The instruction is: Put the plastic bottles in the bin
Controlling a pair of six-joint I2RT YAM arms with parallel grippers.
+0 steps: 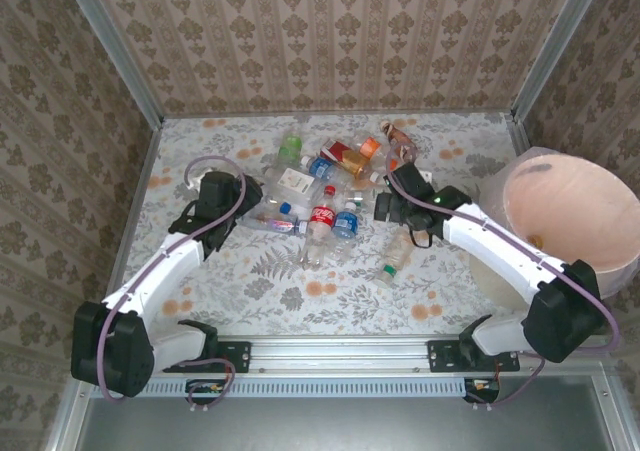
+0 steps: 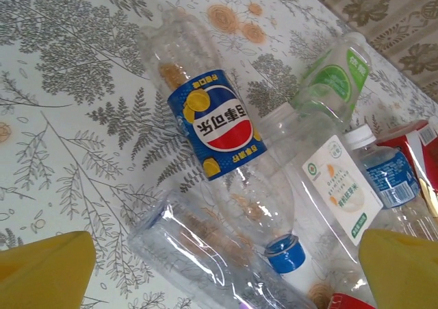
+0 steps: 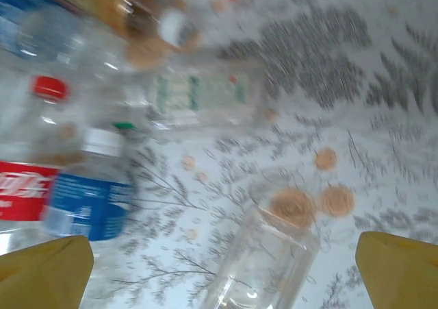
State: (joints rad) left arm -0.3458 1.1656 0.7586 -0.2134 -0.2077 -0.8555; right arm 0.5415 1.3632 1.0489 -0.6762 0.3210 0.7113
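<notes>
Next, my right gripper will draw back and down astride the bottle's capless end (image 1: pixel 401 243) (image 3: pixel 275 244), since the lone green-capped bottle lies below and back from it, bare tabletop on either side of the bottle.
Several plastic bottles (image 1: pixel 325 186) lie in a heap at mid-table. The bin (image 1: pixel 580 206), a wide pale pink bucket, stands at the right edge. My left gripper (image 1: pixel 245 209) hovers at the heap's left side, open. In the left wrist view its gripper (image 2: pixel 224 257) frames a clear bottle (image 2: pixel 198 251) lying beside a blue-labelled Pepsi bottle (image 2: pixel 219 127). My right gripper (image 1: pixel 390 211) is open over the heap's right side. In the blurred right wrist view the gripper (image 3: pixel 222 268) has a clear bottle (image 3: pixel 270 261) between its spread yellow fingers, untouched, with the Coca-Cola bottle (image 3: pixel 20 186) at left.
A green-labelled bottle (image 2: pixel 335 83) and a white-labelled one (image 2: pixel 342 189) lie past the Pepsi bottle. A lone bottle with a green cap (image 1: pixel 397 254) lies nearer the front. Patterned walls close in the table on three sides; a metal rail (image 1: pixel 340 351) runs along the front.
</notes>
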